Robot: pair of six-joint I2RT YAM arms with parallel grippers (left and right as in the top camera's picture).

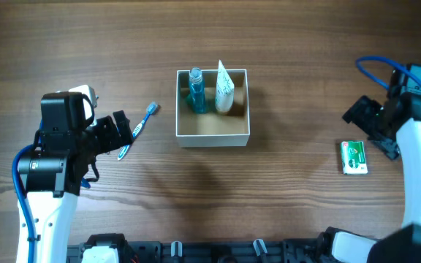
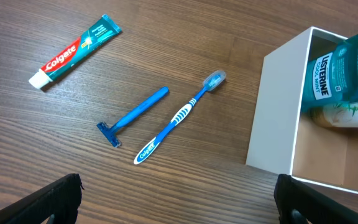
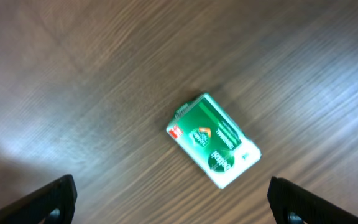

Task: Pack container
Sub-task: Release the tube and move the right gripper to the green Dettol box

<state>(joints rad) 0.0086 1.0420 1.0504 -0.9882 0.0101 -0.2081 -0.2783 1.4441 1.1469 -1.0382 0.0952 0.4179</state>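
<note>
The green box lies slantwise to the open fingers, so my right gripper turns in line with it next and lowers around the box's far end.
The container stands at the table's middle, white walls and brown inside. A blue mouthwash bottle and a white tube stand against its far wall. A blue toothbrush lies on the table left of it. My left gripper is open and empty, just left of the toothbrush. The left wrist view shows the toothbrush, a blue razor, a toothpaste tube and the container's wall ahead of the open fingers. My right gripper is open and empty near a green box.
The green box lies flat on the wood ahead of the right fingers. The razor and the toothpaste tube are hidden under the left arm in the overhead view. The mouthwash bottle reads Listerine. Black fixtures line the table's front edge.
</note>
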